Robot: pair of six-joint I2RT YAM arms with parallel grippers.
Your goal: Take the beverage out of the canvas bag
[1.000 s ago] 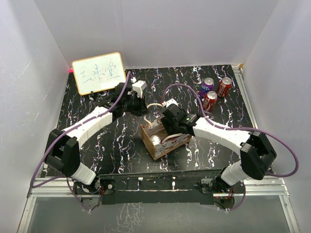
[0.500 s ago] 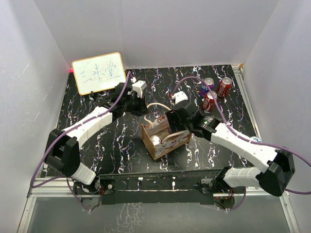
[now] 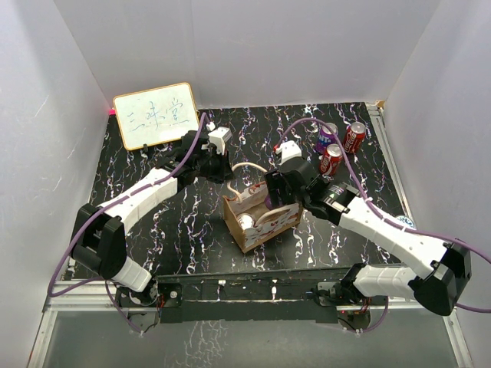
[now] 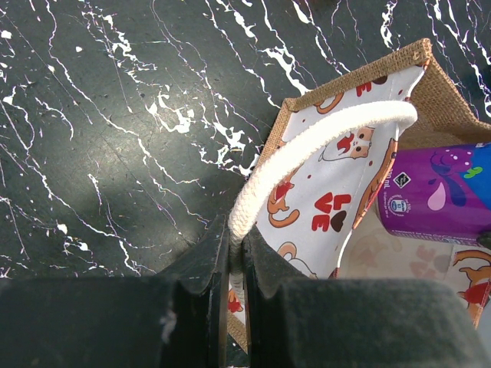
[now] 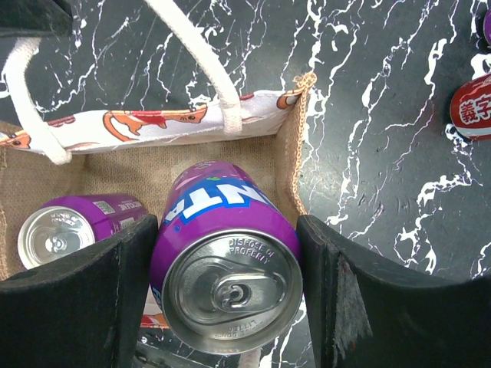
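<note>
The tabletop (image 3: 358,170) beside the nearer red can is bare, so my right gripper should lift, move right in the top view, go down and let go of the purple can.
The canvas bag (image 3: 265,224) stands open mid-table, tan burlap with a pale cartoon-print side (image 4: 330,180). My left gripper (image 3: 229,172) is shut on one white loop handle (image 4: 307,142) and holds it up; in the left wrist view the gripper (image 4: 236,257) pinches the rope. My right gripper (image 3: 271,201) is over the bag's right end. In the right wrist view it (image 5: 226,287) is shut on a purple soda can (image 5: 222,253), held upright just above the bag's inside (image 5: 115,165). A second purple can (image 5: 69,230) stands in the bag.
A small whiteboard (image 3: 155,115) leans at the back left. A purple can (image 3: 327,135) and two red cans (image 3: 354,136) (image 3: 331,159) stand at the back right; one red can shows in the right wrist view (image 5: 472,107). White walls enclose the table.
My right gripper has risen out of the bag with the purple can while its arm swung out to the right. The left arm and the handle have not moved.
</note>
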